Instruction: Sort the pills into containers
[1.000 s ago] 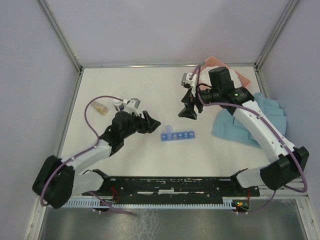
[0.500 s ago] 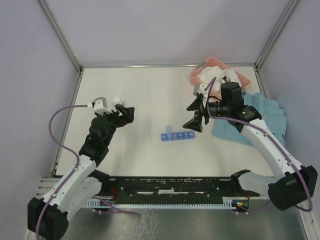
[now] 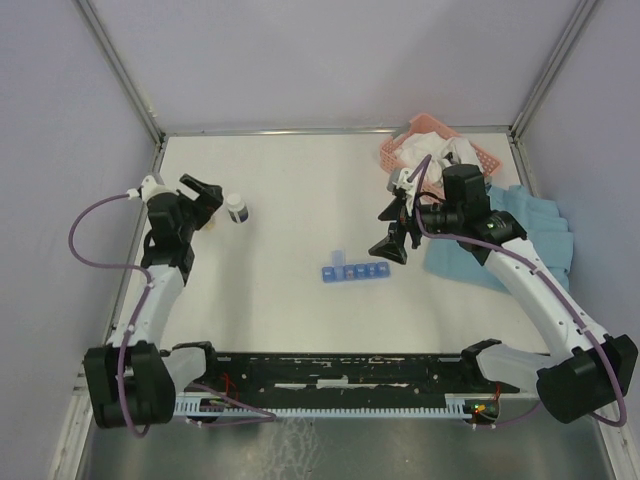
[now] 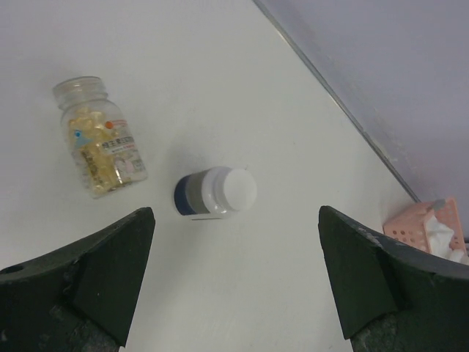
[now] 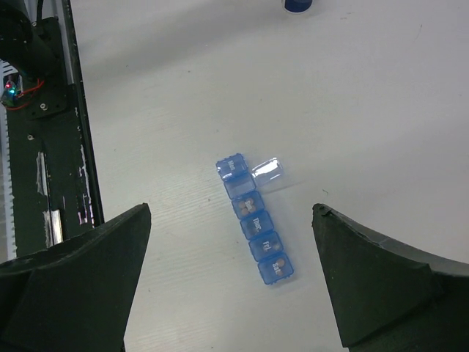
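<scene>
I will move my left gripper over and down onto the clear bottle's labelled body, because it is below the open fingers and to their left in the wrist view.
The blue pill-organiser strip lies mid-table. In the right wrist view the strip has its second compartment's lid flipped open, and small orange-brown pills show through some closed compartments. My right gripper is open and empty, hovering above and just right of the strip. My left gripper is open and empty at the far left, beside a white-capped bottle and a clear bottle of yellowish pills lying on its side.
A pink slatted basket holding white cloth sits at the back right. A blue cloth lies under the right arm. The black rail runs along the near edge. Frame posts stand at the back corners.
My left arm has swung from mid-table out to the far left, by the bottles. My right gripper came forward toward the strip, then held nearly still.
</scene>
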Tool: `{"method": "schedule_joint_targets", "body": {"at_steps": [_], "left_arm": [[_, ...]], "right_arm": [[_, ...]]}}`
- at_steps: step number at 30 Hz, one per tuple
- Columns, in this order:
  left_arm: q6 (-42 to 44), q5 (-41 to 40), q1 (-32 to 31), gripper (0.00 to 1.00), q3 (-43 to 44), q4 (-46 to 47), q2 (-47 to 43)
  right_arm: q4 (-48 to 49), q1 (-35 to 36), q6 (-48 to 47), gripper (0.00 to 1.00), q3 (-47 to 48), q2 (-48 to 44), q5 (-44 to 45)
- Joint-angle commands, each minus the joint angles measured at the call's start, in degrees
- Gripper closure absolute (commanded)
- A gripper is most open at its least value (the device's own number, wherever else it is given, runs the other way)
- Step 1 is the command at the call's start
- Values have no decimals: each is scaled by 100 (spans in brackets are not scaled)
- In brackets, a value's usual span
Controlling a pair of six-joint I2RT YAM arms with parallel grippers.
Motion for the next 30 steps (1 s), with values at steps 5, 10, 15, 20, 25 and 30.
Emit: {"method": "schedule_joint_targets", "body": {"at_steps": [5,10,15,20,25,30], "left_arm": [[-371,-837,376,5,2592,-2634,2517],[-24,-1732,374,2,4177,-4334,3926],[146,-1741,370,2,4477,-4441,4360],[115,-1466,374,4,4519,-4352,4527],[-21,-1209,376,11,4380,-4171,4631],[-106,-1075,376,22,4177,-3969,4684]], "right_arm": [[221,4,-116,1,62,-36,153],[239,2,-85,1,44,38,47],[280,1,-56,0,17,58,42],[300,4,-44,0,9,153,39],[291,5,-42,0,10,232,31],[282,1,-56,1,2,223,-73]]}}
